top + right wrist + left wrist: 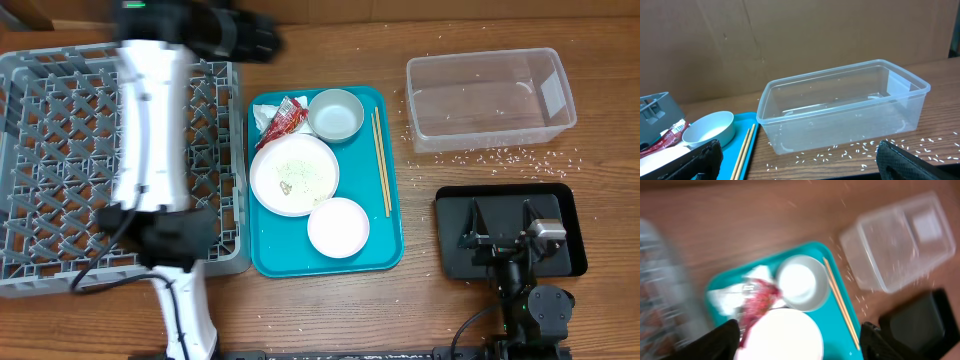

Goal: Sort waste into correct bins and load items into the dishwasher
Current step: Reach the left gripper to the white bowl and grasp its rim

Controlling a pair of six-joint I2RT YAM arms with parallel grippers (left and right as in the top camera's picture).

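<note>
The wrapper and napkin crowd the other side of the grey bowl, so my left gripper should move off the rack next and down onto the grey bowl's rim by the chopsticks.
A teal serving tray (385,250) holds a white plate (293,175) with rice grains on it, a light grey bowl (335,113), a smaller white shallow bowl (338,227), a red-and-white wrapper (285,118) and a crumpled napkin (262,115). No cup shows. My left gripper (262,40) is open and empty, up over the rack's far right corner. Its blurred wrist view shows the wrapper (760,300), bowl (800,282) and plate (782,337) below the jaws (800,347). My right gripper (500,228) is open and empty, hovering over the black tray (570,215), facing the clear tub (490,130).
The grey dish rack (60,130) fills the left, with the left arm stretched over it. Chopsticks (381,162) lie along the serving tray's right side. Loose rice grains (500,157) are scattered on the table around the tub (840,115).
</note>
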